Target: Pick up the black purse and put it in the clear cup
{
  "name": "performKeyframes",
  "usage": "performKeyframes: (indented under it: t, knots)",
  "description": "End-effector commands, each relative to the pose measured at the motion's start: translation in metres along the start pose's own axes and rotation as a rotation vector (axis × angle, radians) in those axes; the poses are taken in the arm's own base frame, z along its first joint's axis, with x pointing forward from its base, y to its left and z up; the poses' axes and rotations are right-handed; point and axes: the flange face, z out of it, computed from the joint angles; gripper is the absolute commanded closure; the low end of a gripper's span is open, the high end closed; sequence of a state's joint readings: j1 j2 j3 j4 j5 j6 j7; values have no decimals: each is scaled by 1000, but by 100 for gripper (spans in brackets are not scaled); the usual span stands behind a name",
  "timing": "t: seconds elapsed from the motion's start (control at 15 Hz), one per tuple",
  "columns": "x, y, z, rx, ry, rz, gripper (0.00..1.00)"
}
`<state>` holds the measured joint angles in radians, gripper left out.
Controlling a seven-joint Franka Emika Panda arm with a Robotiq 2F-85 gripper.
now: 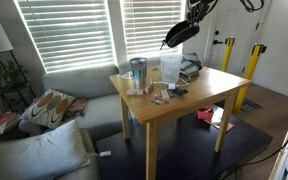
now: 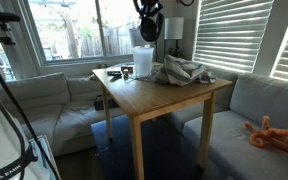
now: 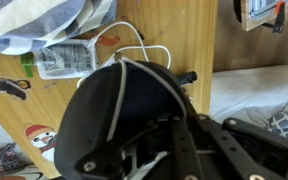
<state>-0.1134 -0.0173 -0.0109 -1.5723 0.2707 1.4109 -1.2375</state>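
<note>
My gripper needs to lower next until the dangling black purse dips into the clear cup's opening (image 1: 171,56) and release it, as the clear cup is below my gripper.
My gripper (image 1: 188,22) hangs above the far side of the wooden table (image 1: 199,95) and is shut on the black purse (image 1: 180,35), which dangles from it in the air. The clear cup (image 1: 170,68) stands upright on the table just below the purse, apart from it. In the other exterior view the gripper (image 2: 149,14) holds the purse (image 2: 149,29) right above the cup (image 2: 143,60). In the wrist view the purse (image 3: 114,110) with a pale strap fills the middle, in front of the gripper fingers (image 3: 174,150). The cup is hidden there.
A shorter blue-tinted glass jar (image 1: 138,72) stands beside the cup. A crumpled grey cloth (image 2: 181,71) lies on the table by the cup. Small flat items (image 1: 162,95) lie nearby. A grey sofa (image 1: 54,90) and window blinds surround the table.
</note>
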Motion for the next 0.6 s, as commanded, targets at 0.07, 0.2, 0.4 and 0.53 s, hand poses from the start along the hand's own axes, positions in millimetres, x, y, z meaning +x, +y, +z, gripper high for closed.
performKeyframes:
  t: [0.07,0.2,0.4,0.53]
  knots:
    - [15,-17,22,58,-92,9,99]
    - [22,-14,32,71,-106,10,99]
    - [30,-7,47,87,-122,21,99]
    - [34,-3,56,98,-133,31,99]
